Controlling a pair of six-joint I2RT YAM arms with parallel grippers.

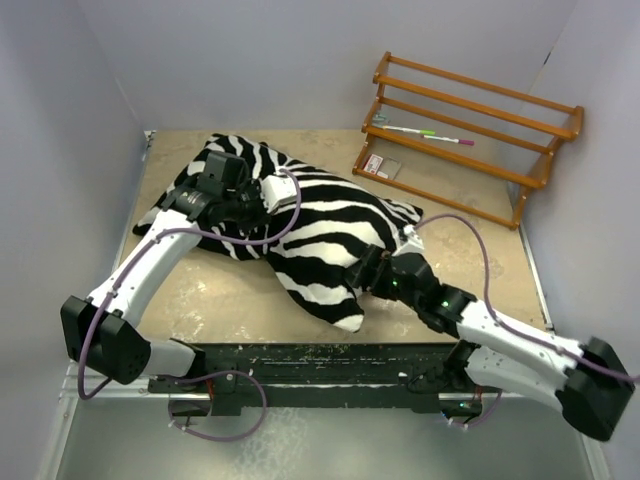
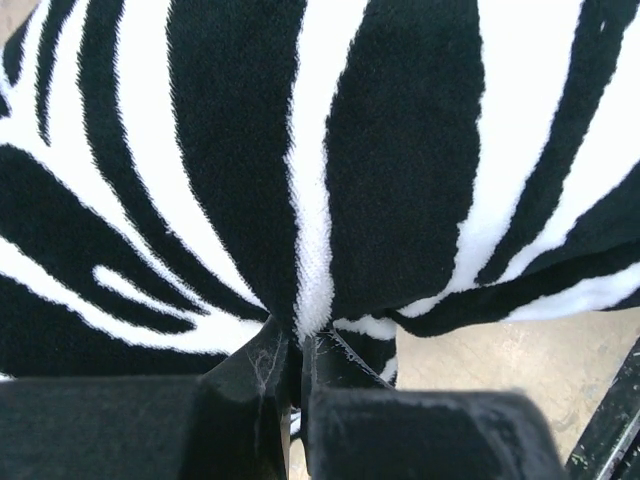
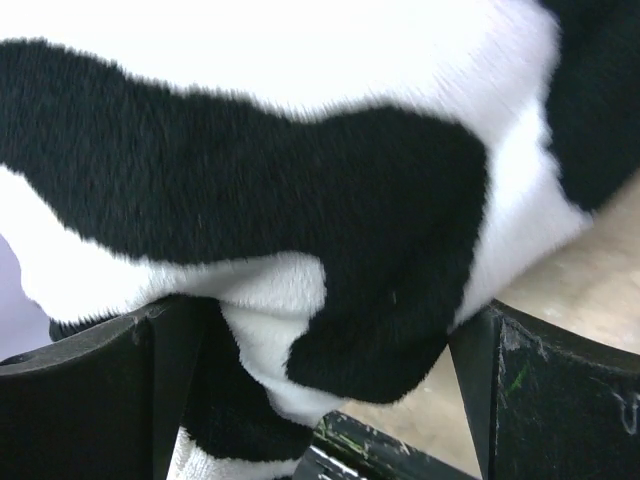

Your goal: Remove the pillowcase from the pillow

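Striped fabric bulges between the open fingers of my right gripper. My right gripper needs to push to the left in the top view next, farther onto the near corner of the pillowcase.
The zebra-striped pillowcase [image 1: 320,225] lies plump across the middle of the table, and the pillow inside it is hidden. My left gripper [image 1: 238,205] rests on its left part, shut on a pinched fold of the striped fabric [image 2: 400,150]. In the left wrist view that gripper [image 2: 300,345] has its jaws nearly together with the fold between the tips. My right gripper [image 1: 368,272] is at the near right corner of the pillowcase [image 3: 300,150]. In its own wrist view the right gripper [image 3: 320,330] stands wide open, with that corner bulging between its fingers [image 3: 100,390].
A wooden rack [image 1: 470,130] stands at the back right with pens [image 1: 420,132] and a small card on it. Bare tan table [image 1: 230,295] shows in front of the pillowcase. A black rail [image 1: 300,360] runs along the near edge. Grey walls close in on both sides.
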